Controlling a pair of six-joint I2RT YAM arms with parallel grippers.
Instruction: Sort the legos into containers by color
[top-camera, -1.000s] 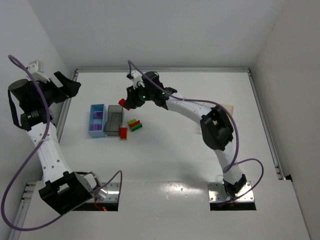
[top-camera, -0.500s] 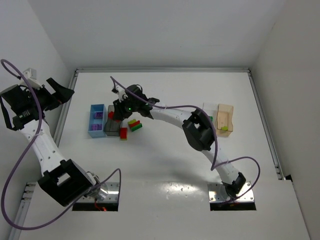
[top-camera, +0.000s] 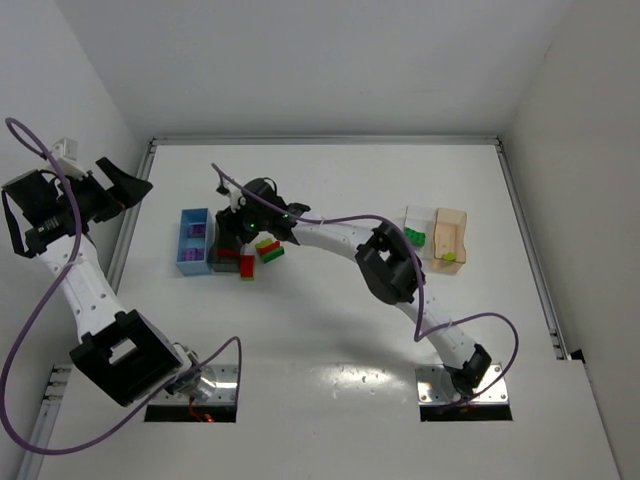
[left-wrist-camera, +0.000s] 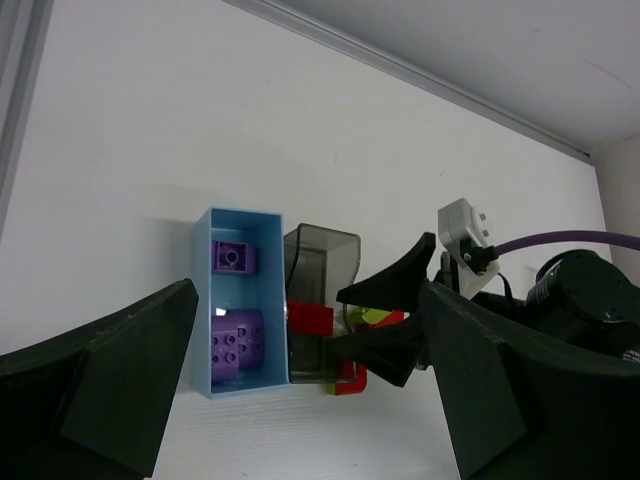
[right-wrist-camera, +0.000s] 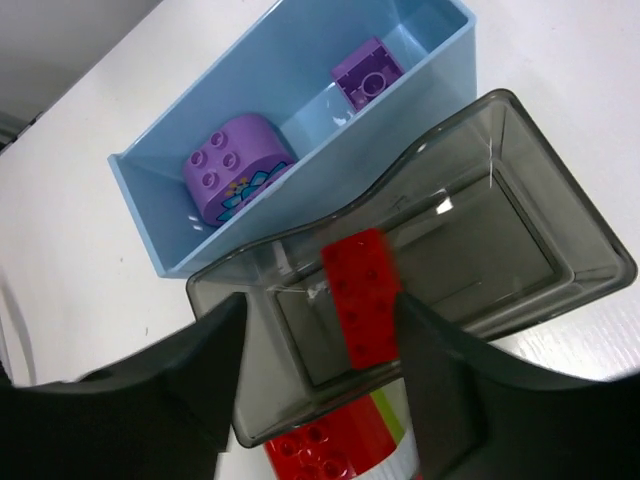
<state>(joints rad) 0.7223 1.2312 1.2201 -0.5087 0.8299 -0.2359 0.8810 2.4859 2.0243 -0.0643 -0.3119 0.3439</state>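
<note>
My left gripper moves to the right in the top view and down around the red and green lego's ends next, as the lego stands outside the grey bin (top-camera: 222, 256).
My right gripper (top-camera: 234, 234) hangs over the dark grey bin (top-camera: 222, 256), jaws open. A red lego (right-wrist-camera: 362, 300) shows inside that bin (right-wrist-camera: 500, 160), beside my right finger, with a wide gap to the other finger. It also shows in the left wrist view (left-wrist-camera: 310, 318). The light blue bin (top-camera: 186, 262) next to it holds two purple legos (right-wrist-camera: 235, 160). Loose red and green legos (top-camera: 268, 248) lie right of the grey bin. My left gripper (top-camera: 128, 180) is open and empty, raised at the far left.
A clear bin (top-camera: 420, 216) with green legos (top-camera: 414, 237) and a tan-orange bin (top-camera: 452, 216) with a yellow-green lego (top-camera: 450, 257) stand at the right. A red and green lego (top-camera: 246, 267) stands against the grey bin's near end. The metal rail runs along the table's left edge.
My right gripper moved left and down from behind the bins to over the grey bin, carrying the red lego. Its jaws now stand open. My left arm shifted slightly.
</note>
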